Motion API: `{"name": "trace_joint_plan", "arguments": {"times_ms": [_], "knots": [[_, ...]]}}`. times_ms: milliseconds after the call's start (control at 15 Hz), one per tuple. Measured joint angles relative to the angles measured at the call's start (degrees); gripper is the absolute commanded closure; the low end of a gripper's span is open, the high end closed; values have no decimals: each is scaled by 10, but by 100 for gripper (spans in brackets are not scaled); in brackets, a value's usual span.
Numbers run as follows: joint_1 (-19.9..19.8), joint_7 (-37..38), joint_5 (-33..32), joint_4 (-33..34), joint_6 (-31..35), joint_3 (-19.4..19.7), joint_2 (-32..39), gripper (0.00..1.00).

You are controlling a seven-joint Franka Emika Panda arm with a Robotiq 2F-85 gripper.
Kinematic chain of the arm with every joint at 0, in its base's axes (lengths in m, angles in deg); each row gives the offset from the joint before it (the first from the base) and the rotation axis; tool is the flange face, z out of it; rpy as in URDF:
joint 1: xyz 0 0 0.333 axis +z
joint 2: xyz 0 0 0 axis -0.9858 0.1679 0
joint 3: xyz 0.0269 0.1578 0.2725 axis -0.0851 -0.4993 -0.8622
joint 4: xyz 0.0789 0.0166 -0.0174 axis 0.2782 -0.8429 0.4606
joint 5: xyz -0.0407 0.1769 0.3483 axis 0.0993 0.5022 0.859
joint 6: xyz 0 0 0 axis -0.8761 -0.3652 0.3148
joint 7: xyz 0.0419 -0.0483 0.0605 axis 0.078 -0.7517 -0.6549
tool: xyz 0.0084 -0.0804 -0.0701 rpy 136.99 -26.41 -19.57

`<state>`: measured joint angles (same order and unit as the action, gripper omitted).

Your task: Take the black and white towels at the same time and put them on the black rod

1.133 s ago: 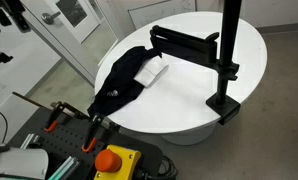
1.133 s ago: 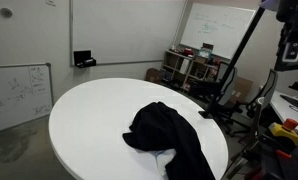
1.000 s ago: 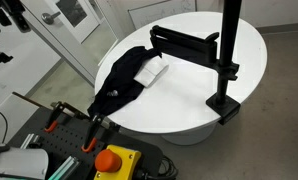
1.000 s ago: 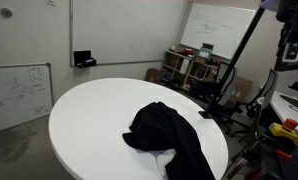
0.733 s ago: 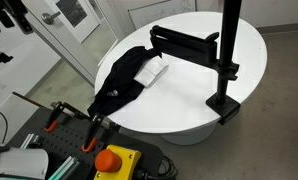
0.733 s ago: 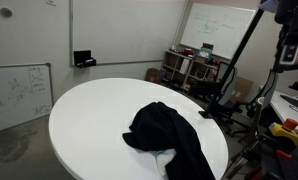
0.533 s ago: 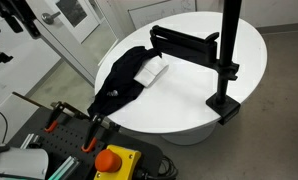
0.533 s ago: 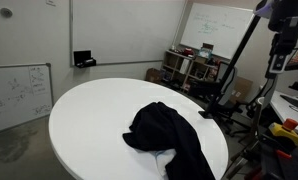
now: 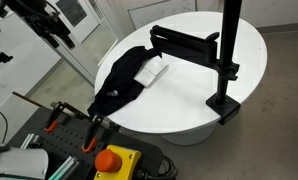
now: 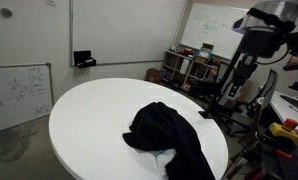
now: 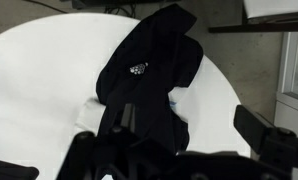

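Note:
The white towel peeks out from under both sides of the black towel's middle folds (image 9: 128,70) (image 11: 140,95). My gripper should move down and across onto those folds next.
The black towel (image 9: 122,76) lies crumpled on the round white table (image 9: 189,85), hanging over its edge. The white towel (image 9: 153,72) with a thin blue stripe lies partly under it. Both also show in the other exterior view, black (image 10: 169,130) over white (image 10: 167,158), and in the wrist view, black (image 11: 149,65) and white (image 11: 186,108). The black rod (image 9: 184,42) juts sideways from the upright pole (image 9: 229,40) above the table. My gripper (image 9: 61,35) is open and empty, high above and off to the side of the black and white towels; its fingers (image 11: 174,135) frame them from above.
The pole's clamp base (image 9: 225,103) grips the table edge. A bench with an orange-and-yellow stop button (image 9: 114,160) and clamps stands next to the table. Shelves and clutter (image 10: 189,68) stand behind the table, with whiteboards on the walls.
The arm has swung in from the frame edge toward the table in both exterior views. The black towel, white towel and rod have not moved.

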<state>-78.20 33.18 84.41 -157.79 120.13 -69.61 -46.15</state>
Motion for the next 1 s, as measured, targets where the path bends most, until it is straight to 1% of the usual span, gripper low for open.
{"name": "trace_joint_plan", "arguments": {"times_ms": [200,400,533,667,867,1000], "knots": [[-8,59,-82,2,79,-19,74,0],[-27,143,-193,14,135,-19,151,0],[-30,211,-274,32,158,-1,201,0],[-26,270,-339,59,171,27,248,0],[-19,344,-406,101,189,55,311,0],[-8,384,-428,128,202,68,350,0]]}}
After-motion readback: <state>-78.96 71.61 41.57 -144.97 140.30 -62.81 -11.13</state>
